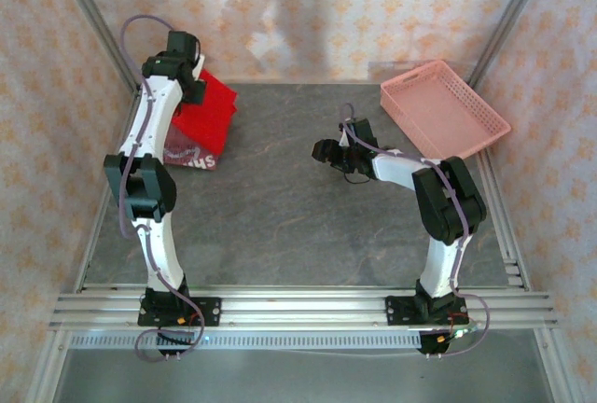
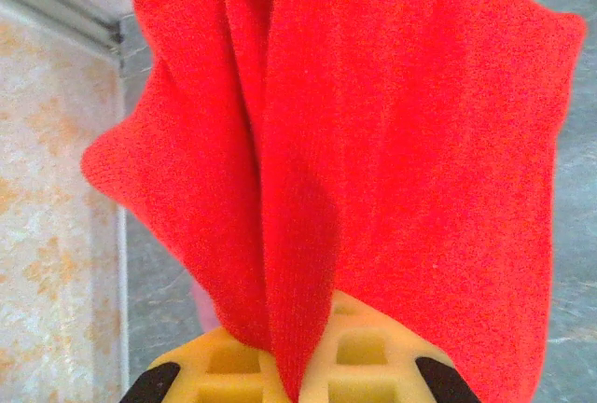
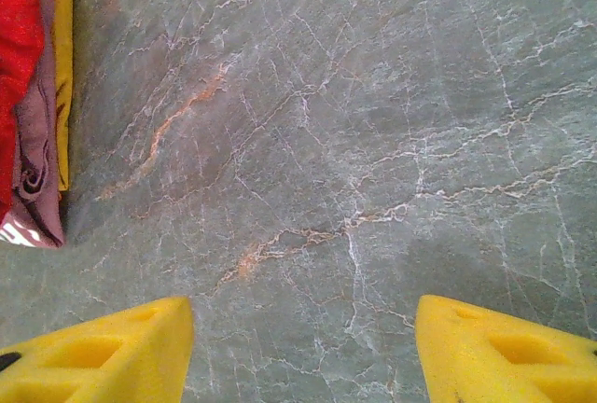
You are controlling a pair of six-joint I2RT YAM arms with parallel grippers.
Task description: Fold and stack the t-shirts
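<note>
The cloth hangs above the stack, so my left gripper will next lower the pinched red end onto the folded maroon-pink t-shirt [image 1: 191,155] below it and let go.
A bright red t-shirt [image 1: 211,109] hangs at the far left of the table, drooping over a folded maroon-pink t-shirt [image 1: 191,155] with white lettering. My left gripper [image 1: 194,88] is shut on the red cloth. In the left wrist view the red t-shirt [image 2: 373,123] is pinched between the yellow fingers [image 2: 382,356] and drapes away from them. My right gripper [image 1: 320,151] hovers open over bare table at mid-table, holding nothing, its fingers [image 3: 103,356] partly spread. At the left edge of its view is the stack: red t-shirt [image 3: 14,67], maroon-pink t-shirt [image 3: 37,170], orange t-shirt [image 3: 63,67].
A pink lattice basket [image 1: 444,109] sits at the far right corner. Grey marbled tabletop [image 1: 280,207] lies between the arms. Patterned walls and a metal frame [image 1: 93,20] close in the left, back and right sides.
</note>
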